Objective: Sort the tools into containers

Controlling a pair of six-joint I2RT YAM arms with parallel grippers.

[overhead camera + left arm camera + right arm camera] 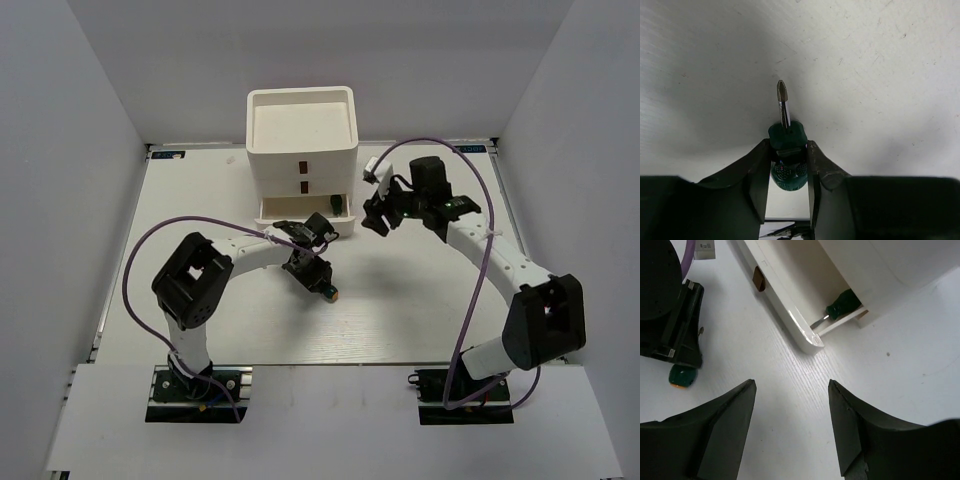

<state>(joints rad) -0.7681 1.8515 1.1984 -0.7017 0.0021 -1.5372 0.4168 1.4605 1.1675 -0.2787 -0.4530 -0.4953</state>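
Another green-handled screwdriver is already in the open bottom drawer (290,213), so I need to lift my left gripper and move it outward over that drawer to let go of the screwdriver.
The white organizer (300,130) stands at the back centre, its bottom drawer (290,213) pulled open. My left gripper (314,272) is in front of the drawer and shut on a stubby green-handled screwdriver (330,292). In the left wrist view the jaws (788,150) pinch its green handle (786,134), and the metal tip points away over the bare table. My right gripper (380,218) is open and empty, just right of the drawer. In the right wrist view its jaws (792,390) hover over the table. The drawer's corner (807,337) lies ahead, with another green-handled screwdriver (842,305) inside.
The organizer's tray top (262,98) looks empty. Two small brown handles (303,167) mark the closed upper drawer fronts. The left gripper (675,330) shows at the left of the right wrist view, close to the drawer front. White walls enclose the table on three sides.
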